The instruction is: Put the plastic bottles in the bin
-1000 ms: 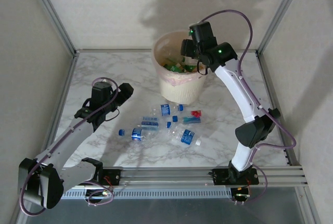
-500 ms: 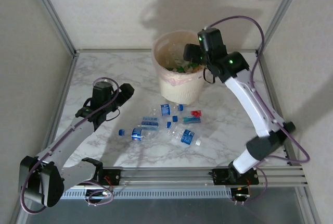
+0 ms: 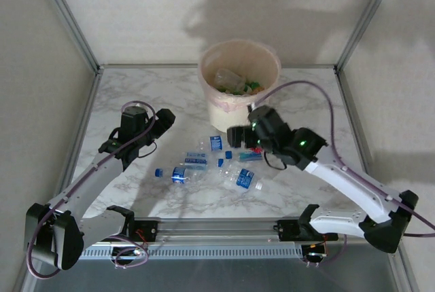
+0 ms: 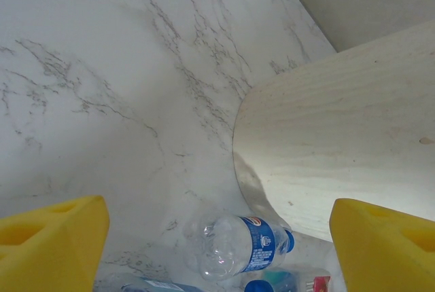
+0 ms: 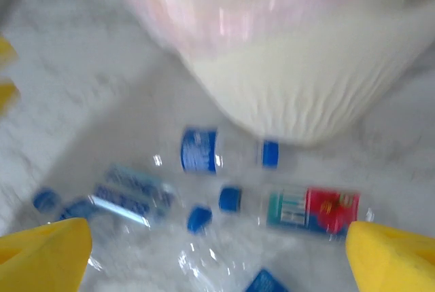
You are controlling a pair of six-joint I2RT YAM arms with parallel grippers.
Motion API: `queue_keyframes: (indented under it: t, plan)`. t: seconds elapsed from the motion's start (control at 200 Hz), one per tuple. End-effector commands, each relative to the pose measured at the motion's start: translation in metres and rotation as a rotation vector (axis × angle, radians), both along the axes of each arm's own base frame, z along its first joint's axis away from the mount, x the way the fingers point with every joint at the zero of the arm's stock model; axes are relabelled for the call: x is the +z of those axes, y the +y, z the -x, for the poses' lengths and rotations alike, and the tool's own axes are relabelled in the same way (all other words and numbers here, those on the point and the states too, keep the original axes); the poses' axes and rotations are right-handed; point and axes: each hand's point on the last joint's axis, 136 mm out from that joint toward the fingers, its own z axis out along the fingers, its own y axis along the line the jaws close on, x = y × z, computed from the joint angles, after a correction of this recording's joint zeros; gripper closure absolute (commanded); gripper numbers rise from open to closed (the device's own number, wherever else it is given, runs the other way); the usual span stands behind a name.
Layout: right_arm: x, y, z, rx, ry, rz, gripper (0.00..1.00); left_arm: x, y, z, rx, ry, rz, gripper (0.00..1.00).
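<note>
Next, my right gripper moves back and down, turning across the clear ribbed bottle's blue label (image 3: 245, 178) (image 5: 266, 282), since that bottle lies below it and nearer my base.
The cream bin (image 3: 234, 112) with its pinkish liner stands at the back middle and holds green, orange and clear bottles (image 3: 236, 84). Several plastic bottles lie on the marble in front of it: a clear blue-labelled one (image 3: 216, 142), a red-labelled one (image 3: 251, 152) and others (image 3: 242, 178). My right gripper (image 3: 236, 136) hangs open just above them, nothing between its yellow pads (image 5: 42, 254); below it lie the blue-labelled bottle (image 5: 200, 149) and the red-labelled bottle (image 5: 312, 208). My left gripper (image 3: 164, 118) is open and empty, facing a blue-labelled bottle (image 4: 239, 244) beside the bin wall (image 4: 340, 142).
The bottles have blue caps (image 3: 158, 172) on their necks. Metal frame posts and white walls close in the table on the left, right and back. The rail (image 3: 231, 227) with the arm bases runs along the near edge.
My right arm has swung from above the bin down to the bottles in front of it, its jaws opening. The left arm has stayed put.
</note>
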Motion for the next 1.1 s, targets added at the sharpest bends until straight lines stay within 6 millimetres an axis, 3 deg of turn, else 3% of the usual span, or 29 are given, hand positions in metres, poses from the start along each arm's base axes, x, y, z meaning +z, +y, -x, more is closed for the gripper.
queue_keyframes:
  t: [0.0,0.205,0.466,0.836,1.097]
  plan:
    - [-0.033,0.009,0.018,0.012,0.081,-0.052,0.03,0.001,-0.003,0.000,0.000,-0.005,0.020,0.16]
    - [-0.096,0.006,0.041,0.042,0.206,-0.032,0.01,-0.002,-0.002,0.001,0.007,0.001,0.014,0.16]
    - [-0.140,0.010,0.045,0.048,0.272,0.009,0.01,-0.003,-0.006,-0.002,0.003,0.004,0.022,0.16]
    - [-0.166,0.008,0.046,0.036,0.302,0.078,0.01,-0.009,-0.005,-0.004,0.009,0.011,0.014,0.16]
    - [-0.186,0.018,0.055,0.071,0.333,0.133,0.02,-0.008,-0.004,-0.003,0.010,0.008,0.007,0.16]
